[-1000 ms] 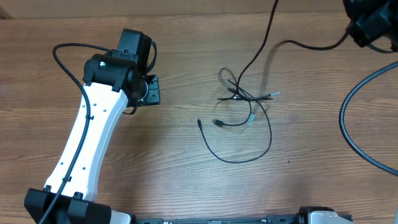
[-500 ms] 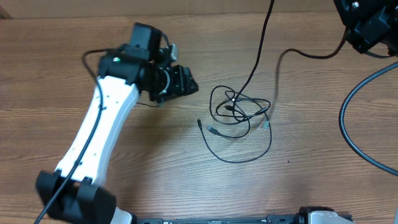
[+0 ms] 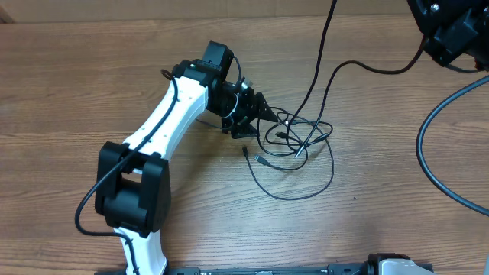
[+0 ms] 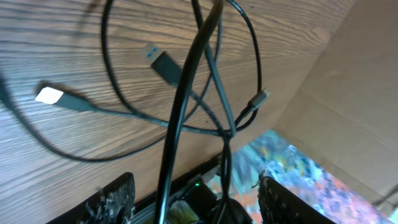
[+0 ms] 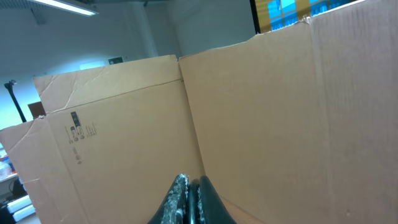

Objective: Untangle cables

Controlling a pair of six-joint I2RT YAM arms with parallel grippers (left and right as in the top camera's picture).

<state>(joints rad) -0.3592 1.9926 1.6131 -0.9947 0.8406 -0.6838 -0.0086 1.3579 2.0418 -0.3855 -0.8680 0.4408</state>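
My left gripper stays at the tangle's edge next and draws its spread fingers together around the loop of black cable point(image 4: 166, 180), since that cord already runs between them.
The cables point(image 3: 294, 137) are thin black cords tangled in loose loops mid-table, with small plug ends point(image 3: 260, 160). One cord point(image 3: 317, 57) rises from the tangle to the top edge. My left gripper point(image 3: 258, 122) is open at the tangle's left edge. In the left wrist view my left gripper point(image 4: 199, 199) has cords point(image 4: 186, 81) running between its spread fingers, beyond them a blue-tipped plug point(image 4: 165, 62), a white-tipped plug point(image 4: 50, 95) and a small silvery plug point(image 4: 261, 96). My right gripper point(image 5: 189, 186) is raised, shut on a thin black cord.
The right arm's black body point(image 3: 451, 30) is at the top right corner. A thick black robot cable point(image 3: 428, 145) curves along the right edge. Cardboard walls point(image 5: 249, 112) fill the right wrist view. The left arm's white link point(image 3: 164, 122) slants across the left half.
The left arm has swung right, from well left of the cables to the tangle's left edge. The loops have shifted and spread a little.
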